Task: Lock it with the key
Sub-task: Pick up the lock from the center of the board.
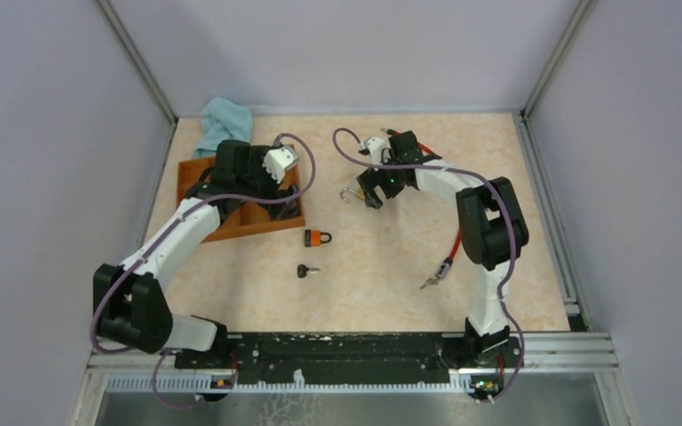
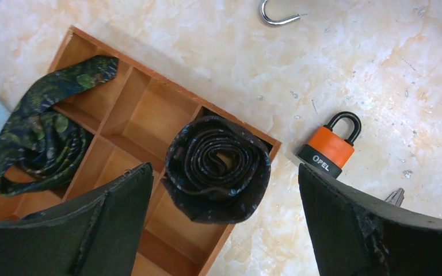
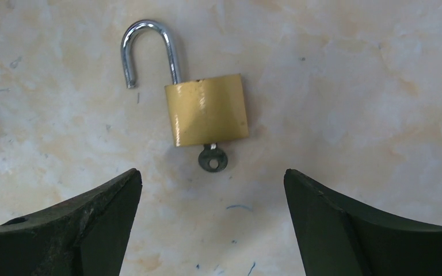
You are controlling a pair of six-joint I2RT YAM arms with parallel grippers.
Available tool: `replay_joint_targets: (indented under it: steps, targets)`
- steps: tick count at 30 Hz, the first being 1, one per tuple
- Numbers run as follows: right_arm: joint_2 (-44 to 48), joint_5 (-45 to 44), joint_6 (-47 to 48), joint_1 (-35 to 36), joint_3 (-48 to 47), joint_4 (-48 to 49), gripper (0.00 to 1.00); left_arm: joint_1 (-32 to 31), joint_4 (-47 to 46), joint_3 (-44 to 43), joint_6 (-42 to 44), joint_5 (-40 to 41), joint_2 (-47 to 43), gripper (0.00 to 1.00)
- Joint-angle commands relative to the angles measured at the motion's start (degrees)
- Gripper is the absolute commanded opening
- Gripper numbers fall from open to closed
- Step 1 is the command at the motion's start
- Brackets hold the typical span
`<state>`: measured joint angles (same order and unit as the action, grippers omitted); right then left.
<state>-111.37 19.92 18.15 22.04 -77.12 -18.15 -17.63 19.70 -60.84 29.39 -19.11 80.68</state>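
To close across the sides of the brass body [image 1: 360,193] [image 3: 208,111], past the key, my right gripper should lower and shift toward the shackle first.
A brass padlock [image 3: 207,109] lies flat on the table with its silver shackle [image 3: 148,49] swung open. A small key [image 3: 212,158] sticks in its bottom. My right gripper [image 3: 212,172] is open and empty, hovering just above the key end of the lock; in the top view it [image 1: 371,191] sits over the padlock [image 1: 352,193]. My left gripper [image 2: 224,169] is open and empty above the right corner of a wooden tray [image 2: 239,227]. An orange padlock [image 2: 328,144] with a closed black shackle lies beside the tray.
The tray [image 1: 194,169] holds a rolled dark tie [image 2: 218,167] and a green patterned tie [image 2: 43,123]. A black-headed key [image 1: 307,271] lies below the orange padlock [image 1: 318,237]. A blue cloth [image 1: 226,120] is at the back left. A long red cable with a metal end [image 1: 448,257] lies by the right arm.
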Motion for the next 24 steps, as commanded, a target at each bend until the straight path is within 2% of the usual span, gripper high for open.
replay_joint_targets:
  steps: [1, 6, 14, 20, 24]
  targets:
    - [-4.78, -1.32, 5.42, 0.54, -8.27, -2.21, 0.93, 0.9, 0.04, 2.67, 0.84, 0.23, -5.4, 1.0]
    - [-9.34, -0.58, 8.56, 1.18, -12.93, -5.3, 0.93, 1.06, -0.95, 5.2, 1.89, 0.78, -9.12, 1.0]
    - [-11.31, -1.28, 11.35, 3.43, -13.71, -5.86, 0.88, 1.28, -1.51, 6.28, 1.51, 1.72, -10.95, 1.0]
    - [-12.92, -0.37, 12.48, 3.62, -14.81, -7.74, 0.76, 1.28, -2.39, 7.99, 1.71, 2.98, -11.71, 1.0]
    - [-12.98, 0.42, 13.23, 3.62, -14.73, -8.37, 0.64, 1.3, -4.2, 9.33, 1.21, 4.68, -12.32, 1.0]
